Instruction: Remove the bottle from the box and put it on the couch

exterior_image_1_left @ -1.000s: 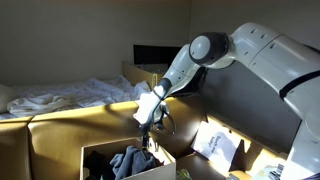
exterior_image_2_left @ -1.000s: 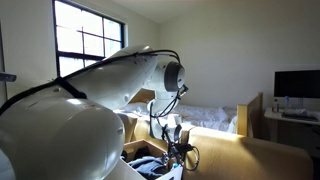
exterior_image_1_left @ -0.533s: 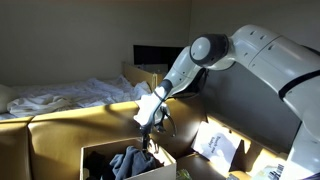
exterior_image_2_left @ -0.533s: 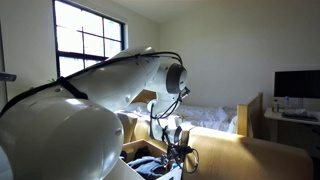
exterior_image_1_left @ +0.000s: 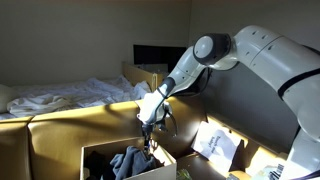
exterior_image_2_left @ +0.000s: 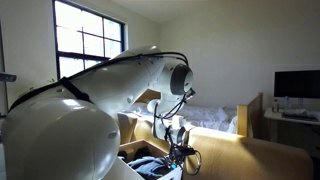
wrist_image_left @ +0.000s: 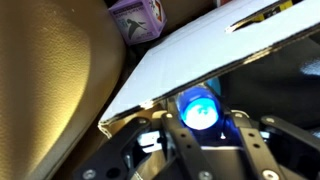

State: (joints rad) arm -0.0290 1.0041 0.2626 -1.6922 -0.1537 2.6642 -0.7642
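I will lift my gripper above the flap, since the bottle (wrist_image_left: 198,108) is inside the box, then move across to the couch by the white papers and lower to release it.
In the wrist view a blue bottle (wrist_image_left: 198,108) shows top-on, glowing in the light, with my gripper (wrist_image_left: 198,122) shut on it and a dark finger (wrist_image_left: 165,128) on each side. It sits just inside the cardboard box (wrist_image_left: 200,55), whose pale flap runs across the view. In both exterior views the gripper (exterior_image_1_left: 148,138) (exterior_image_2_left: 180,152) reaches down into the open box (exterior_image_1_left: 98,152), and the bottle itself is mostly hidden by the fingers and dark cloth. The tan couch (exterior_image_1_left: 60,128) (wrist_image_left: 45,90) lies right beside the box.
Dark clothing (exterior_image_1_left: 128,162) fills part of the box. A purple-patterned item (wrist_image_left: 135,18) rests past the flap. White papers (exterior_image_1_left: 215,145) lie on the couch beside the arm. A bed with a rumpled sheet (exterior_image_1_left: 60,95) and a monitor (exterior_image_2_left: 298,84) stand behind.
The jaws have shut around the bottle; a second ago they stood open. The arm has shifted only slightly over the box.
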